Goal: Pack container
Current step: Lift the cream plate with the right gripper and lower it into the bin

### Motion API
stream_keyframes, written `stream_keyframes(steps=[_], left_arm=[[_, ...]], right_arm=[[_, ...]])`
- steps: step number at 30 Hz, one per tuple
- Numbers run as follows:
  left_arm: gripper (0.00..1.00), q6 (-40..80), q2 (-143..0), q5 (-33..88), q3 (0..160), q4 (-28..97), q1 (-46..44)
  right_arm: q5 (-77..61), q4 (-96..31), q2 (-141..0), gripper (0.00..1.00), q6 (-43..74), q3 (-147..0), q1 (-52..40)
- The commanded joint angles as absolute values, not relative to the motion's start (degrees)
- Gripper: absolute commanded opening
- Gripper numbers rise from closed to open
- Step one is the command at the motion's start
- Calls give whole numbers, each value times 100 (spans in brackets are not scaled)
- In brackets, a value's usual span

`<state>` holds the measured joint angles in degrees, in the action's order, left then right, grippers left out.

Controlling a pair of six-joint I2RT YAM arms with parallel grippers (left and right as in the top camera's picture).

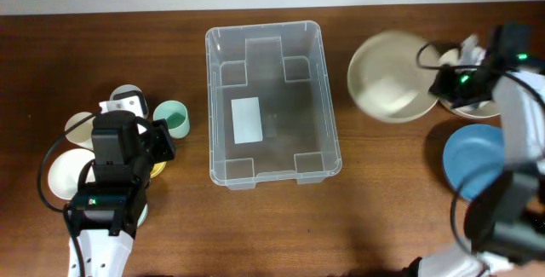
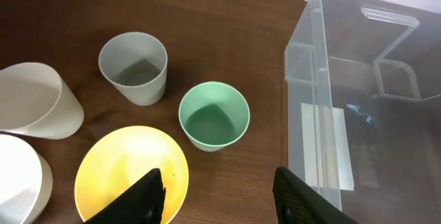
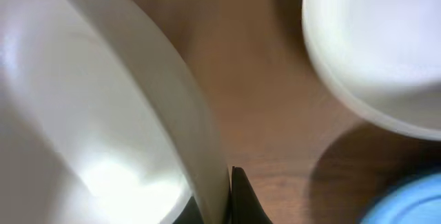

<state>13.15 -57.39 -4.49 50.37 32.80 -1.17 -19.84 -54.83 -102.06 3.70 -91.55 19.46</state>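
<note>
The right gripper rises over the container's side next, to the left in the overhead view, then lowers the cream bowl inside. The container (image 1: 266,102) stands empty.
The clear plastic container (image 1: 266,102) with a white label stands empty at the table's middle; its wall shows in the left wrist view (image 2: 331,93). My right gripper (image 1: 438,79) is shut on the rim of a large cream bowl (image 1: 390,77) and holds it tilted right of the container; the bowl fills the right wrist view (image 3: 89,114) with the fingers (image 3: 224,200) pinching its rim. My left gripper (image 2: 220,196) is open and empty above the edge of a yellow bowl (image 2: 127,172), left of the container.
Beside the left arm are a green cup (image 2: 213,116), a grey cup (image 2: 134,67), a white cup on its side (image 2: 34,100) and white bowls (image 1: 64,173). At right are a white bowl (image 3: 386,45) and a blue plate (image 1: 473,159).
</note>
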Motion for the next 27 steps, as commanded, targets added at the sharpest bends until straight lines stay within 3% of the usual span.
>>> stream_keyframes(steps=[1,7,13,17,27], left_arm=[[52,1326,-5743,-390,5159,3262,-134],[53,1326,-5743,-388,5159,3264,-134],[53,1326,-5743,-388,5159,3264,-134],[53,1326,-5743,-388,5159,3267,-134],[52,1326,-5743,-388,5159,3354,-134]], right_arm=[[-2029,-5485,-9351,4,784,-9574,1640],[-849,-5269,-8860,4,2108,-9710,172],[735,-4847,-9456,4,3170,-9708,-1568],[836,-4547,-10278,4,4010,-9708,-2038],[840,-4001,-11257,4,4598,-9708,-2517]])
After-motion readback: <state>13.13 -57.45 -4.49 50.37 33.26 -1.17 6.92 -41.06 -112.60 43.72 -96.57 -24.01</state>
